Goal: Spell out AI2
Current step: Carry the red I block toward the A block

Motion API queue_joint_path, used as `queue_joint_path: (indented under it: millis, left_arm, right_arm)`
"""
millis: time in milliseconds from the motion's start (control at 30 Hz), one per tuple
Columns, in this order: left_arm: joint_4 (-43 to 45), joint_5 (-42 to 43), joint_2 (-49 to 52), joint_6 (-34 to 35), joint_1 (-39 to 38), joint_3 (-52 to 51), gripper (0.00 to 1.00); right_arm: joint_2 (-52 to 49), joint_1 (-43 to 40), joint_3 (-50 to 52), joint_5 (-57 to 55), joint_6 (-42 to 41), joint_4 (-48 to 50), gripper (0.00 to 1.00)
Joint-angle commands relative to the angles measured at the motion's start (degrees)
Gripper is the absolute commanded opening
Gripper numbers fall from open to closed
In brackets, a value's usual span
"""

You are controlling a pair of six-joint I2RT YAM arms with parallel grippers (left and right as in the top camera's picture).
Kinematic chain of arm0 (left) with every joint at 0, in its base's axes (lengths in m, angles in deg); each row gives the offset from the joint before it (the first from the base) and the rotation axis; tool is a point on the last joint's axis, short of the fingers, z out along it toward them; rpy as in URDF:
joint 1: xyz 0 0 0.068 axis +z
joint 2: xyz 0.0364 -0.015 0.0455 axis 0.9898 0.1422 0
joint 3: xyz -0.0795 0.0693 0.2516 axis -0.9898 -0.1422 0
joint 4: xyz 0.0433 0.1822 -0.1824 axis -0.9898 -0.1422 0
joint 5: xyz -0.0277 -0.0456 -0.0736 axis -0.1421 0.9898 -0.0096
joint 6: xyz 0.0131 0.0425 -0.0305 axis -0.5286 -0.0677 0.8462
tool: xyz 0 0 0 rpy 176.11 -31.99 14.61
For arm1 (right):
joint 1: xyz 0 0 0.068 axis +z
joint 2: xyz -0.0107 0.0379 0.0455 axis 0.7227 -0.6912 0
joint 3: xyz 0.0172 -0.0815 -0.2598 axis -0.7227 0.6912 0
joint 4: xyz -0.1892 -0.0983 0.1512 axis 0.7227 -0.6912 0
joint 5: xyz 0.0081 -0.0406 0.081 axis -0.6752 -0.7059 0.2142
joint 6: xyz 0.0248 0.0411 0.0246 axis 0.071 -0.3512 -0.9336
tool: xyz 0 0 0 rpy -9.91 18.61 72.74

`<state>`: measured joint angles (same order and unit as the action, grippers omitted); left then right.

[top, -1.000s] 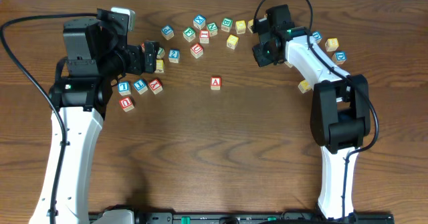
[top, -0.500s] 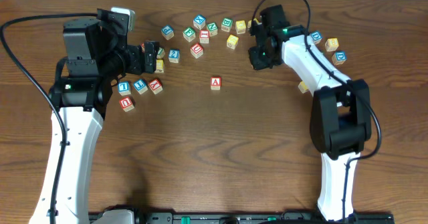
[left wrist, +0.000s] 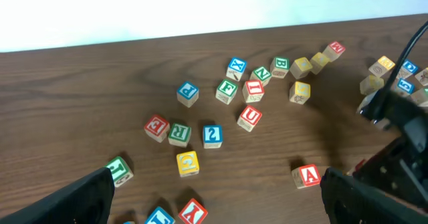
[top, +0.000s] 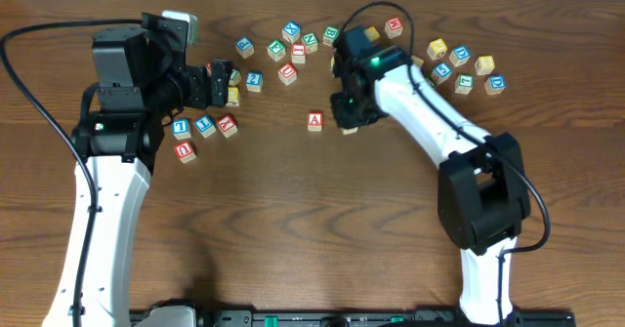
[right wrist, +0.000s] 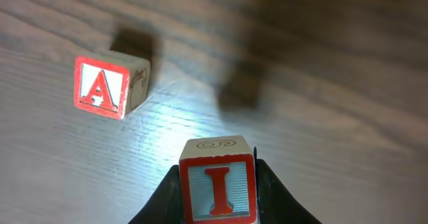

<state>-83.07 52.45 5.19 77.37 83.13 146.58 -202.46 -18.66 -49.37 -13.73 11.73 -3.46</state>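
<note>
The I and A cubes still have bare wood between them, so my right gripper needs to slide toward the A cube next, turn square with it, then lower to release.
The red "A" cube stands alone near the table's middle. My right gripper is shut on the red "I" cube, held just above the table to the right of the "A", a short gap apart. In the overhead view the gripper largely hides that cube. The blue "2" cube sits in the left group of cubes, just right of my left gripper, which is open with nothing between its fingers.
Several letter cubes lie scattered along the back, more at the back right, and a few by the left arm. A yellow cube lies near the "2". Bare wood surrounds the "A".
My right arm has swung left and forward from the back-right cubes, carrying the "I" cube to just beside the "A". The left arm has stayed still.
</note>
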Motion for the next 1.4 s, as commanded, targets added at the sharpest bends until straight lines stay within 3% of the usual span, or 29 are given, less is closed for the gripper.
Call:
queue_joint_path:
  millis: [0,433,1367]
  left_arm:
    - [0.20,0.07,-0.09,0.48,0.02,1.46,0.98]
    - [0.20,0.07,-0.09,0.48,0.02,1.46,0.98]
    - [0.20,0.07,-0.09,0.48,0.02,1.46,0.98]
  right_arm:
    - [0.46,1.90,2.75,-2.51,-7.08,1.33,0.14]
    - [0.46,5.44,6.69,-11.15,-17.29,9.81,0.14]
    - [0.44,7.37,10.01,-13.79,-20.61,17.57,0.18]
